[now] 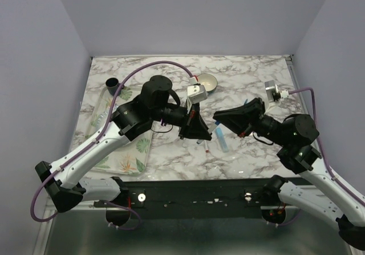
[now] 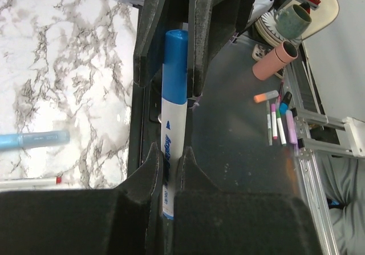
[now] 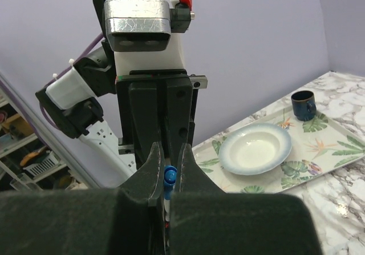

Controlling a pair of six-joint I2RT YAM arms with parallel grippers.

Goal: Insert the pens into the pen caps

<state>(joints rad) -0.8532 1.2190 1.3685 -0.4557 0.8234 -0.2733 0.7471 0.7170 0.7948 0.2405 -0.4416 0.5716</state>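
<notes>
The blue cap is on the pen's end, so my left gripper should tilt downward next, then lower the pen onto the marble [image 1: 193, 149] beside the red-tipped pen.
My left gripper [image 2: 170, 152] is shut on the white barrel of a pen [image 2: 173, 124], which points away from the camera. The pen's far end sits in a blue pen cap [image 2: 175, 67], and my right gripper [image 3: 169, 150] is shut on that cap [image 3: 169, 177]. The two grippers face each other tip to tip above the table's middle, left [image 1: 199, 134] and right [image 1: 218, 117]. On the marble below lie a pale blue marker [image 1: 221, 140] [image 2: 34, 140] and a white pen with a red tip [image 1: 205, 147] [image 2: 28, 182].
A leaf-patterned tray [image 1: 128, 158] [image 3: 336, 146] lies at the left with a white plate [image 3: 255, 148] and a dark mug [image 1: 112, 84] [image 3: 303, 105] on it. A small bowl [image 1: 206, 83] stands at the back middle. The table's front edge is well in front of the grippers.
</notes>
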